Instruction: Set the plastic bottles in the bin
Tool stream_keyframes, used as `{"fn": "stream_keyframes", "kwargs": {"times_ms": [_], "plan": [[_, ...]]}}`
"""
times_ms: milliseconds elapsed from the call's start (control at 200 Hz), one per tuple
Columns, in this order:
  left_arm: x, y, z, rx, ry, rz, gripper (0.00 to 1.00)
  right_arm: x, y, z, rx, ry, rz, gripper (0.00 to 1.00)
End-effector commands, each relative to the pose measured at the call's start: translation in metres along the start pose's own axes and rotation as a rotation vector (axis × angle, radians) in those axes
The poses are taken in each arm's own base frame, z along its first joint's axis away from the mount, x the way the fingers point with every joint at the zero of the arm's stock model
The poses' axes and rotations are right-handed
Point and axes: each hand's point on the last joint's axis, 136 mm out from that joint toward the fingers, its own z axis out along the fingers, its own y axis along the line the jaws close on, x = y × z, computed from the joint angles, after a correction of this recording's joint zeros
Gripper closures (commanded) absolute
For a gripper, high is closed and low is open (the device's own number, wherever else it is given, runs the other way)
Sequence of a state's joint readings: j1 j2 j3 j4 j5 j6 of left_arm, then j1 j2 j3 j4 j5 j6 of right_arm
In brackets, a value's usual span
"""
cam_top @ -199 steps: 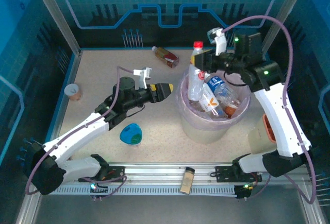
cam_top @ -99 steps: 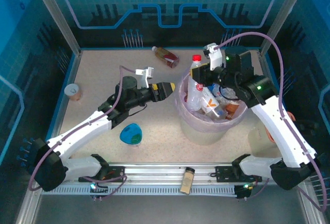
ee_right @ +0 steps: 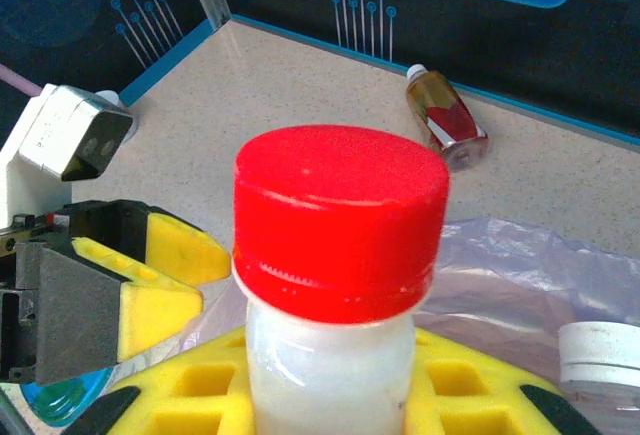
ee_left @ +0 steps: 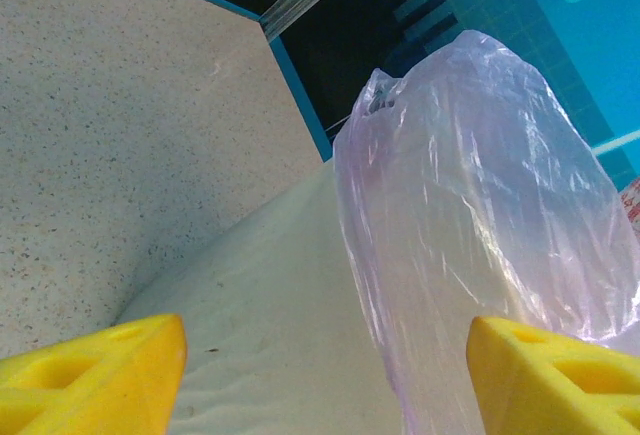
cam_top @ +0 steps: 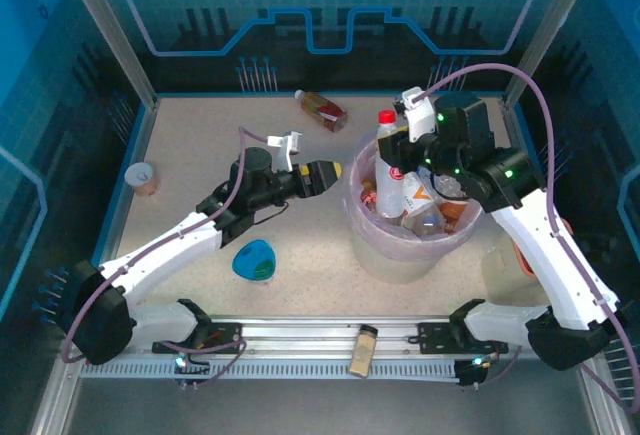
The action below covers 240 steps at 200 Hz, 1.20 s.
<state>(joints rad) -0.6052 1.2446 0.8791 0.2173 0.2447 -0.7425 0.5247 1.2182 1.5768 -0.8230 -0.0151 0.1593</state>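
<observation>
My right gripper is to lower the red-capped bottle inside the bag-lined side of the bin, beside the other bottles, and then release the bottle's neck.
My right gripper (cam_top: 402,145) is shut on the neck of an upright, milky plastic bottle with a red cap (cam_top: 386,118) (ee_right: 340,215), held over the left part of the bin (cam_top: 372,240). The yellow pads (ee_right: 480,395) press on both sides of the neck. Several bottles (cam_top: 425,195) lie inside the bin, one showing a white cap (ee_right: 600,353). A brown-labelled bottle (cam_top: 322,108) (ee_right: 447,113) lies on the table at the back. My left gripper (cam_top: 326,171) (ee_left: 325,380) hangs open just left of the bin's bag-lined wall (ee_left: 480,205), holding nothing.
A tan paper cup (cam_top: 143,177) stands near the left edge. A blue dish (cam_top: 253,259) sits in front of the left arm. A small jar (cam_top: 363,350) lies on the front rail. An orange thing (cam_top: 522,247) shows behind the right arm.
My right gripper has carried the red-capped bottle toward the front and down over the bin. The left gripper has edged closer to the bin's wall.
</observation>
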Motion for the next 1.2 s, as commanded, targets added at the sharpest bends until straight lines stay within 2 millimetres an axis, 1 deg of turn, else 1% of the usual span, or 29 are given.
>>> {"fn": "stream_keyframes", "kwargs": {"times_ms": [0, 70, 185, 235, 275, 320, 360, 425, 485, 545, 615, 655, 735, 866, 996, 1096, 1196], "plan": [[-0.006, -0.012, 0.001, 0.039, -0.010, 0.010, 0.25, 0.086, 0.001, 0.017, -0.005, 0.353, 0.008, 0.94], [-0.006, -0.013, 0.001, 0.039, -0.008, 0.015, 0.25, 0.096, -0.002, 0.017, 0.010, 0.413, 0.023, 0.93], [-0.008, -0.011, 0.003, 0.030, -0.013, 0.014, 0.25, 0.109, 0.001, 0.020, 0.005, 0.471, 0.052, 0.92], [-0.010, -0.008, 0.004, 0.006, -0.019, 0.004, 0.25, 0.110, 0.000, 0.022, 0.007, 0.474, 0.058, 0.92], [-0.014, -0.002, 0.005, -0.028, -0.031, -0.016, 0.25, 0.107, 0.001, 0.021, 0.008, 0.462, 0.060, 0.92], [-0.020, 0.006, 0.005, -0.073, -0.047, -0.044, 0.25, 0.097, 0.004, 0.019, -0.009, 0.429, 0.064, 0.92], [-0.026, 0.014, 0.006, -0.102, -0.061, -0.068, 0.25, 0.083, 0.006, 0.014, -0.022, 0.384, 0.067, 0.92], [-0.036, 0.026, 0.006, -0.143, -0.084, -0.112, 0.25, 0.054, 0.008, 0.001, -0.024, 0.300, 0.058, 0.92], [-0.044, 0.031, 0.006, -0.160, -0.102, -0.127, 0.25, 0.029, 0.010, -0.013, -0.026, 0.238, 0.036, 0.91], [-0.050, 0.033, 0.005, -0.168, -0.118, -0.124, 0.25, 0.012, 0.013, -0.024, -0.029, 0.203, 0.017, 0.91], [-0.054, 0.033, 0.007, -0.167, -0.119, -0.115, 0.24, 0.007, 0.012, -0.027, -0.022, 0.208, 0.000, 0.90], [-0.055, 0.034, 0.008, -0.172, -0.116, -0.110, 0.24, 0.010, 0.010, -0.025, -0.011, 0.229, -0.010, 0.90], [-0.056, 0.039, 0.010, -0.184, -0.105, -0.104, 0.24, 0.024, 0.007, -0.018, -0.002, 0.291, -0.023, 0.90], [-0.058, 0.053, 0.014, -0.230, -0.084, -0.111, 0.23, 0.057, 0.010, -0.012, -0.030, 0.423, -0.016, 0.89], [-0.065, 0.070, 0.021, -0.256, -0.079, -0.135, 0.23, 0.091, 0.010, -0.001, -0.044, 0.523, 0.017, 0.86], [-0.074, 0.084, 0.027, -0.276, -0.083, -0.151, 0.23, 0.107, 0.011, 0.005, -0.049, 0.543, 0.051, 0.84], [-0.082, 0.096, 0.036, -0.303, -0.078, -0.143, 0.23, 0.116, 0.011, 0.010, -0.053, 0.550, 0.082, 0.80]]}}
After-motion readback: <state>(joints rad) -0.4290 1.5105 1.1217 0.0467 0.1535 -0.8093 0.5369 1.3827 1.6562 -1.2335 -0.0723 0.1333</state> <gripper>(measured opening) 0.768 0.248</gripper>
